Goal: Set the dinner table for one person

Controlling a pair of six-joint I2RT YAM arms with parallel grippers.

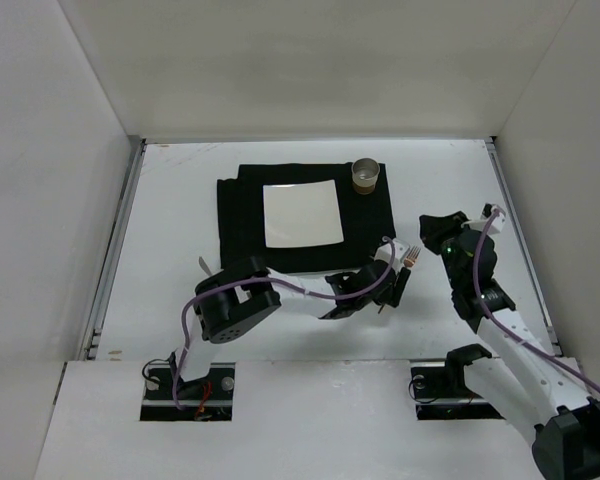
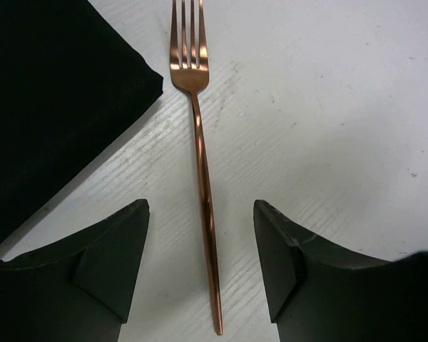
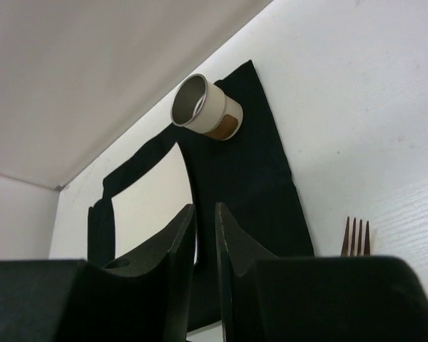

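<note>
The middle of the copper fork's handle is below my left gripper, between both open fingers, so my left gripper should move down and close its fingers on it next.
A copper fork lies flat on the white dinner table, just right of the black mat, tines pointing away. My left gripper hovers over its handle, open, a finger on each side without touching it. In the top view that gripper covers most of the handle. My right gripper is held above the table right of the fork, its jaws slightly apart and empty; it shows in the top view.
A white square plate lies on the mat. A small cup stands on the mat's far right corner. Metal rails run along the table's sides, with white walls beyond them.
</note>
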